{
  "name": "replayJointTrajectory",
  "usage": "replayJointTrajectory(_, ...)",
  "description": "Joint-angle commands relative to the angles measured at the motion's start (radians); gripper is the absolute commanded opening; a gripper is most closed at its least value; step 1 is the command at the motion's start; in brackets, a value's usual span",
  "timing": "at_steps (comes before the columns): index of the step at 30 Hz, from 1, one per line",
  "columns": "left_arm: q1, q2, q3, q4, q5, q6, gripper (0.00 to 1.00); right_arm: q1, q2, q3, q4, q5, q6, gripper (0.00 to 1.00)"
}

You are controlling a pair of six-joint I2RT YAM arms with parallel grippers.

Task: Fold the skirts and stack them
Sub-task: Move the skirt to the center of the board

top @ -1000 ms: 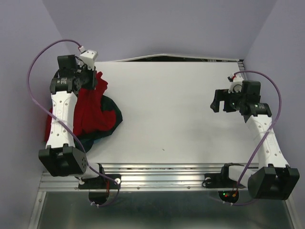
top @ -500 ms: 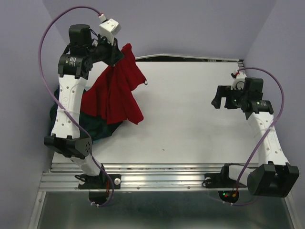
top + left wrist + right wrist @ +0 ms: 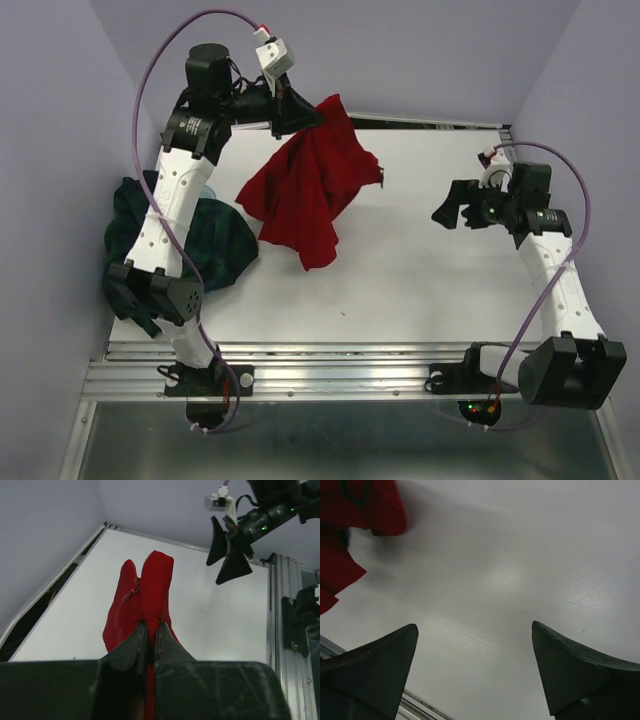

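The table's open middle is bare, so my left gripper should lower the hanging red skirt there next and release it.
My left gripper (image 3: 303, 112) is shut on the red skirt (image 3: 305, 190) and holds it up high over the back middle of the table, the cloth hanging in a bunch. In the left wrist view the red skirt (image 3: 142, 592) hangs from between my closed fingers (image 3: 131, 645). The plaid skirt (image 3: 215, 245) lies crumpled at the table's left edge, partly behind the left arm. My right gripper (image 3: 452, 207) is open and empty above the right side of the table, its fingers (image 3: 375, 662) spread wide; a red skirt corner (image 3: 350, 525) shows at upper left of that view.
The white table (image 3: 400, 270) runs from the back wall to a metal rail (image 3: 340, 355) at the near edge. Purple walls close in on the left, back and right. A dark gap runs along the back edge.
My left arm has lifted the red skirt off the plaid one and swung it up and to the right. The plaid skirt stays at the left. The right gripper has shifted slightly left.
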Motion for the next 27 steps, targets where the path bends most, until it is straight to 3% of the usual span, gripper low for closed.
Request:
replayJointTrajectory(1,-0.037,0.003,0.01,0.277,0.187,-0.124,0.0,-0.008,0.006,-0.013,0.071,-0.143,0.009,1.0)
replayJointTrajectory(4,-0.054,0.01,-0.046,0.289,0.274,-0.098,0.0,-0.008,0.023,-0.016,0.102,-0.181,0.035,1.0)
replayJointTrajectory(7,-0.056,-0.055,-0.227,0.266,0.238,0.047,0.0,-0.008,0.057,-0.018,0.14,-0.203,0.093,1.0)
replayJointTrajectory(8,-0.057,-0.066,-0.264,0.212,0.206,0.134,0.0,-0.008,0.066,-0.021,0.142,-0.206,0.099,1.0)
replayJointTrajectory(9,-0.06,-0.074,-0.316,0.062,0.131,0.351,0.0,-0.008,0.083,-0.022,0.143,-0.212,0.104,1.0)
replayJointTrajectory(12,-0.08,-0.065,-0.42,-0.207,-0.036,0.655,0.0,-0.008,0.109,-0.041,0.143,-0.221,0.116,0.97)
replayJointTrajectory(13,-0.079,-0.066,-0.468,-0.223,-0.07,0.753,0.0,-0.008,0.129,-0.056,0.142,-0.236,0.116,0.95)
replayJointTrajectory(18,-0.082,-0.144,-0.817,-0.093,-0.299,0.858,0.0,-0.008,0.171,-0.105,0.14,-0.255,0.102,0.8)
replayJointTrajectory(23,-0.082,-0.189,-0.927,-0.062,-0.388,0.938,0.05,-0.008,0.201,-0.136,0.099,-0.258,0.059,0.69)
replayJointTrajectory(26,-0.08,-0.197,-0.941,-0.091,-0.433,0.976,0.18,-0.008,0.212,-0.159,0.076,-0.293,0.05,0.64)
replayJointTrajectory(27,-0.08,-0.204,-0.942,-0.1,-0.44,0.979,0.26,0.003,0.213,-0.165,0.074,-0.301,0.049,0.63)
